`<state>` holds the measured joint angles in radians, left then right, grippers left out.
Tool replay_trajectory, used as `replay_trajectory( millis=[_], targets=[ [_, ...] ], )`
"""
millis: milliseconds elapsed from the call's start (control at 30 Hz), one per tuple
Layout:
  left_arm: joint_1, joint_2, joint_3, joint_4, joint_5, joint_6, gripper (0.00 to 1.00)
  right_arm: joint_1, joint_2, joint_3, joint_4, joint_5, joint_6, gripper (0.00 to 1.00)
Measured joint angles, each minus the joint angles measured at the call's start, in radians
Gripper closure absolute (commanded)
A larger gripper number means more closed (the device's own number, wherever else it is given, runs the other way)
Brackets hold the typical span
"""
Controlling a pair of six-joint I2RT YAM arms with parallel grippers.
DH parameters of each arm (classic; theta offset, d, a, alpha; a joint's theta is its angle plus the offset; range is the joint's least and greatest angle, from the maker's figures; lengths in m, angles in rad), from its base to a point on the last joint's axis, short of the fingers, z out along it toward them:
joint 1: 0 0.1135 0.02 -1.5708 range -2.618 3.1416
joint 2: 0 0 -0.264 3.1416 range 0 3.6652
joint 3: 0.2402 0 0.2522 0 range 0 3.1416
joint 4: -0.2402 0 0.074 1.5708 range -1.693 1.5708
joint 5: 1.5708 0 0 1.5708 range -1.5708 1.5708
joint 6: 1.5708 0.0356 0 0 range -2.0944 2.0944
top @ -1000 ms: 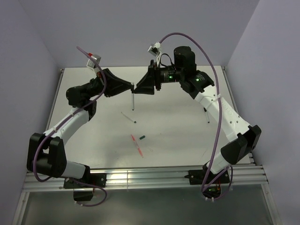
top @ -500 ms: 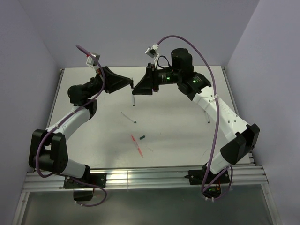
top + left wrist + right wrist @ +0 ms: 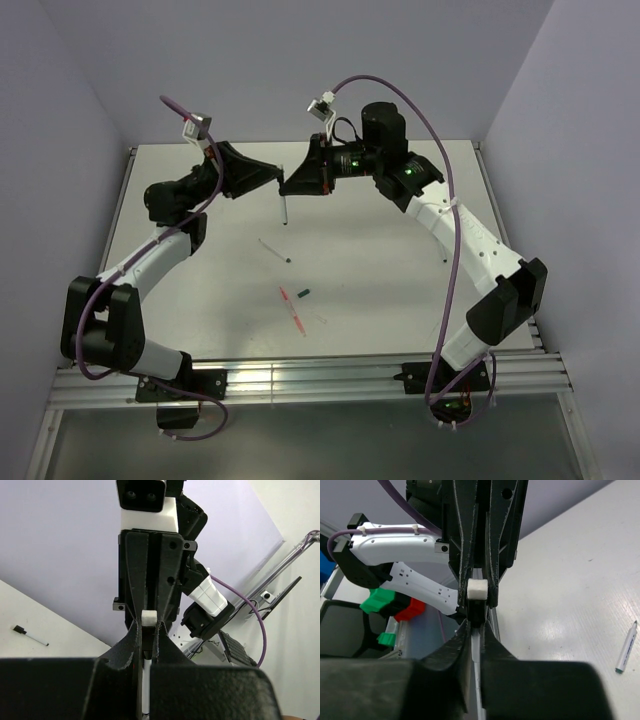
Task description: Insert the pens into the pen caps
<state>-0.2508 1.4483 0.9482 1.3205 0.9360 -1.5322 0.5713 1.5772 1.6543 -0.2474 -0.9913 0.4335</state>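
I need to move my right gripper to the right in the top view next and down beside the thin pen. I should let go of the whitish pen there, since the black cap is on.
Both grippers meet tip to tip above the far middle of the table. A whitish pen (image 3: 284, 210) hangs straight down from them. My left gripper (image 3: 279, 186) is shut on this pen (image 3: 146, 680). My right gripper (image 3: 288, 186) has its fingers closed against the same pen (image 3: 479, 650). The pen's top carries a black part with a white end (image 3: 477, 588), apparently the black cap. On the table lie a second whitish pen (image 3: 272, 248), a red-pink pen (image 3: 294, 310) and a dark green cap (image 3: 303, 293).
Another thin pen with a black end (image 3: 30, 635) lies on the table's right side, close under my right arm. The white table (image 3: 380, 300) has walls on three sides and a metal rail (image 3: 330, 375) along the near edge.
My right gripper's fingers have closed in on the hanging pen and its wrist has shifted slightly left. The left gripper has stayed shut on the pen, almost still.
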Motion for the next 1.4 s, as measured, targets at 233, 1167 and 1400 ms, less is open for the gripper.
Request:
replay_trajectory(
  millis=[233, 1167, 1400],
  targets=[
    [0.0, -0.007, -0.002, 0.0, -0.003, 0.007, 0.59, 0.0, 0.0, -0.002, 0.008, -0.002, 0.015, 1.0],
    [0.116, -0.061, 0.358, -1.397, -0.167, 1.179, 0.01, -0.549, 0.195, -0.206, -0.643, 0.694, -0.711, 1.0],
    [0.115, -0.03, 0.359, -1.544, -0.249, 1.235, 0.0, -0.578, 0.341, -0.23, -0.689, 0.801, -0.768, 1.0]
  ],
)
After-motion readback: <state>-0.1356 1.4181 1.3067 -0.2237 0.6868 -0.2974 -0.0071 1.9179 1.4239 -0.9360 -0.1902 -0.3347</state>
